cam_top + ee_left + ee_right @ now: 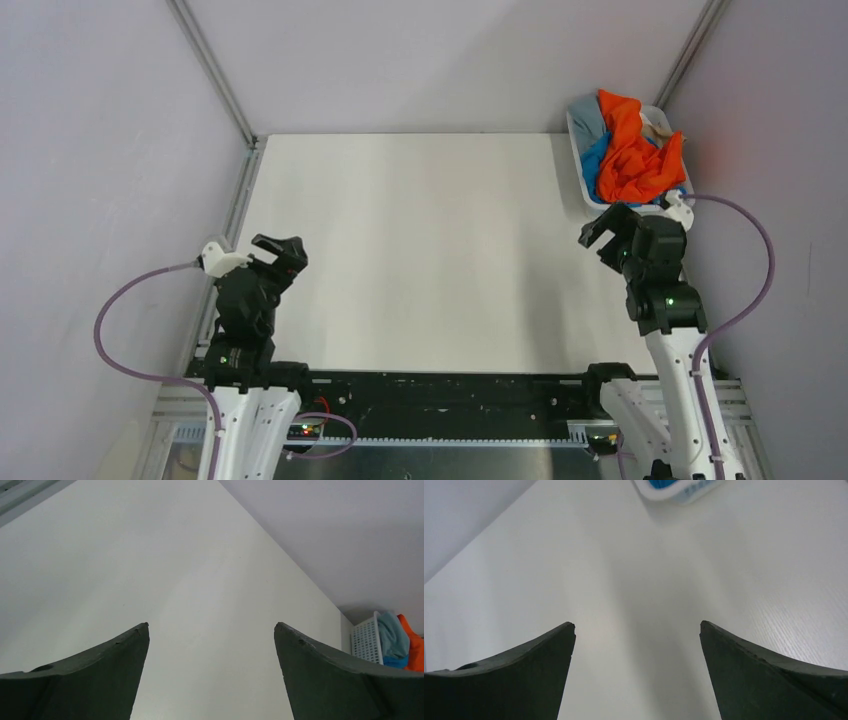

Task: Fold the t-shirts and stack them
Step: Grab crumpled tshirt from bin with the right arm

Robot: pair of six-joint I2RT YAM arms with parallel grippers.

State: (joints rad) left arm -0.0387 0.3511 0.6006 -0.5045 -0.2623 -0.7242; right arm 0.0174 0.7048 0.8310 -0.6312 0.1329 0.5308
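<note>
My right gripper needs to move away from my base over the basket's near rim, then go down onto the orange t-shirt's bunched middle (636, 156).
The t-shirts lie heaped in a white plastic basket (577, 150) at the table's far right corner. The bright orange t-shirt (632, 152) is on top, with a bright blue one (596, 160), a pale grey-blue one (590, 118) and a bit of beige (657, 127) under it. From the left wrist the basket (365, 640) shows at the far right, with grey-blue cloth (392, 636) and orange cloth (414, 647). My left gripper (280, 249) stands open at the near left, holding nothing. My right gripper (602, 229) is open just in front of the basket (676, 492), also holding nothing.
The white table (430, 250) has grey enclosure walls on three sides and metal frame rails at the back corners. A purple cable (745, 270) loops beside the right arm, another (120, 330) beside the left arm. The arms' bases sit on a black rail (440, 392) at the near edge.
</note>
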